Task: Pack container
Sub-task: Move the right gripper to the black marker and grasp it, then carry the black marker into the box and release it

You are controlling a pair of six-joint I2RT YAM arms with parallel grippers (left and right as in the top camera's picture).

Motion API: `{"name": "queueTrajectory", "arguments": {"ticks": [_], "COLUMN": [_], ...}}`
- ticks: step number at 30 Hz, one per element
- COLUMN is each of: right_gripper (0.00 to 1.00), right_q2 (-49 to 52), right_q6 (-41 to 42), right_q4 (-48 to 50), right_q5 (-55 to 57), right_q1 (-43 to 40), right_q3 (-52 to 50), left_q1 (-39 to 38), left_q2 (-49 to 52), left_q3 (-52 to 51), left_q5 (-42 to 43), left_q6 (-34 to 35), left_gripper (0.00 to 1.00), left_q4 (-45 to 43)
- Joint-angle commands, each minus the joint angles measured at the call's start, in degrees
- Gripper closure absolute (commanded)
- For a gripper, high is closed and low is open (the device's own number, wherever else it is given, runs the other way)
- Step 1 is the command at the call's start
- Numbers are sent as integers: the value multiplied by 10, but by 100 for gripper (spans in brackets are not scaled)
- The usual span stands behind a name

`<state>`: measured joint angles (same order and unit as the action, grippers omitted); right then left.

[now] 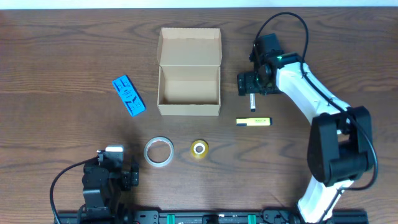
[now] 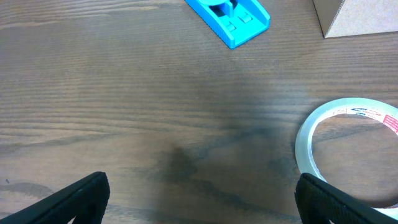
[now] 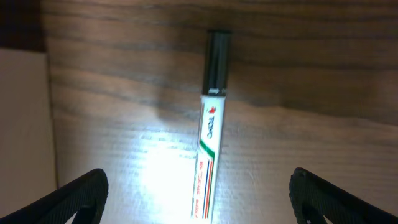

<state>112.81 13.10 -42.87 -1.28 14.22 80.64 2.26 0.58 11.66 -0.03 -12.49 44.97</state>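
Observation:
The marker already lies between my spread fingers, so my right gripper will next move down onto the white marker's white body near the black cap (image 1: 252, 102) (image 3: 211, 126) and close.
The tan cardboard container (image 1: 189, 109) stands open and empty at the table's middle back, its flap lid folded away. My right gripper (image 1: 254, 85) is open just right of it, hovering over a white marker with a black cap (image 1: 252, 102). In the right wrist view the marker (image 3: 210, 149) lies between the spread fingers (image 3: 199, 199), untouched, with the container wall (image 3: 25, 137) at the left. My left gripper (image 1: 118, 163) is open and empty near the front left edge; its fingers (image 2: 202, 202) frame bare table.
A blue plastic piece (image 1: 129, 95) lies left of the container and shows in the left wrist view (image 2: 230, 18). A clear tape roll (image 1: 158, 152), also in the left wrist view (image 2: 308, 146), a small yellow tape roll (image 1: 199, 149) and a yellow highlighter (image 1: 254, 121) lie in front.

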Motion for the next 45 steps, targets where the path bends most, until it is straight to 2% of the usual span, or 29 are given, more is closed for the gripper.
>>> {"name": "queueTrajectory", "arguments": {"ticks": [1,7,11,17,19,24,28,31,38,45], "right_gripper": [9,16,25,29,33,58,87,99,99,99], "right_q2": [24,54,63,73,80,94,94,94,70,-41], "right_q6": [51,81,81,81,81,74,63,43,21,0], "right_q4": [9,16,18,22,22,17,20,20,8,-20], "right_q5": [12,12,10,10,10,2,2,2,2,1], "right_q1": [3,3,3,2,2,2,2,2,2,13], "right_q3": [10,10,10,10,10,9,9,9,18,26], "left_q1": [4,4,4,4,4,4,4,4,4,4], "left_q2": [-4,-4,-4,-4,-4,-4,-4,-4,-4,-4], "left_q3": [-4,-4,-4,-4,-4,-4,-4,-4,-4,-4], "left_q5": [-6,-6,-6,-6,-6,-6,-6,-6,-6,-6], "left_q6": [-8,-8,-8,-8,-8,-8,-8,-8,-8,-8], "left_gripper": [5,5,5,5,5,5,5,5,5,5], "left_q4": [31,31,31,31,31,31,31,31,31,31]}}
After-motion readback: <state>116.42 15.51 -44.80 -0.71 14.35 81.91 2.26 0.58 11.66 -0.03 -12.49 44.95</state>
